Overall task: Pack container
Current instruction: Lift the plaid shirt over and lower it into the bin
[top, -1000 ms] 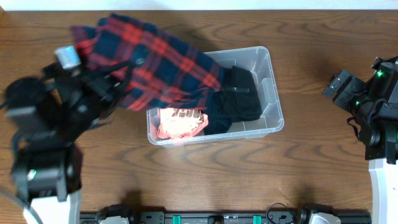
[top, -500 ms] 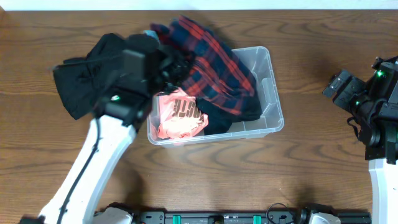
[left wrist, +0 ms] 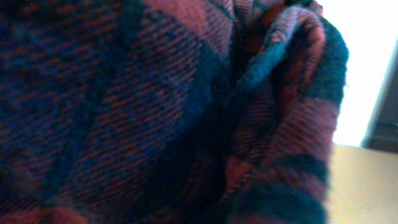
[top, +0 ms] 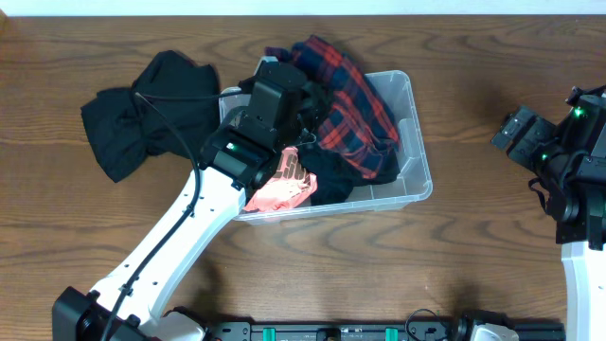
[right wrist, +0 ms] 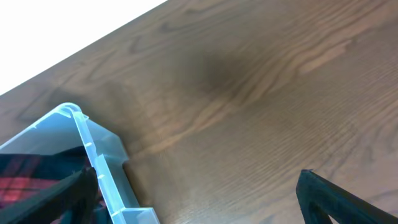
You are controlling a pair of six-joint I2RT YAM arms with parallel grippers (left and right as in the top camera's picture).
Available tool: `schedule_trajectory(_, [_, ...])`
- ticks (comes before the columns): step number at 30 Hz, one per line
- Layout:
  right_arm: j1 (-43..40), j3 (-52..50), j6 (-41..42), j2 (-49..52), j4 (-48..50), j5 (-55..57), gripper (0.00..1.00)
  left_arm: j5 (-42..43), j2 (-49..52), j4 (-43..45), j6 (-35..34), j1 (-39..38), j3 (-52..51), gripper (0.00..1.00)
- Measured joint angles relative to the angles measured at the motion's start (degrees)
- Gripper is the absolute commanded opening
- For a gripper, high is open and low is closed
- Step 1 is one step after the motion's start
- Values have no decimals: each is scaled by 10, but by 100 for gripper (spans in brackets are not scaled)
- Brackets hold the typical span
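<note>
The left gripper lowers slightly back toward the black garment inside next and releases the plaid shirt, since the shirt's end still sticks past the container's far rim.
The clear plastic container (top: 418, 142) stands mid-table and also shows in the right wrist view (right wrist: 102, 158). It holds a pink-orange garment (top: 284, 185) and a black garment (top: 333, 178). My left gripper (top: 305, 116) is over the container's back left part, buried in a red and navy plaid shirt (top: 352, 106) that is bunched over the bin. The plaid fabric (left wrist: 155, 106) fills the left wrist view and hides the fingers. My right gripper (top: 516, 133) is open and empty above the bare table, right of the container.
A black garment (top: 142, 118) lies spread on the wooden table left of the container. The left arm (top: 180, 227) stretches from the front left across to the bin. The right arm's forearm and wrist are at the right edge.
My left gripper has swung right with the plaid shirt, from over the black garment on the left to over the container. The shirt now hangs bunched over the bin. The right arm has not moved.
</note>
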Motion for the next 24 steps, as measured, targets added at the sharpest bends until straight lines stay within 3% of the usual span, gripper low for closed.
schedule_trajectory(7, [0, 0, 0, 0, 0, 0, 99, -104, 0, -168, 3, -1, 0, 7])
schedule_trajectory(8, [0, 0, 0, 0, 0, 0, 99, -118, 0, -186, 3, -1, 0, 13])
schedule_trajectory(10, [0, 0, 0, 0, 0, 0, 99, -143, 0, -213, 9, -1, 0, 45])
schedule_trajectory(14, [0, 0, 0, 0, 0, 0, 99, -173, 0, -227, 51, -1, 0, 67])
schedule_trajectory(17, [0, 0, 0, 0, 0, 0, 99, -185, 0, -232, 103, -1, 0, 72])
schedule_trajectory(24, [0, 0, 0, 0, 0, 0, 99, -200, 0, -251, 223, -2, 0, 72])
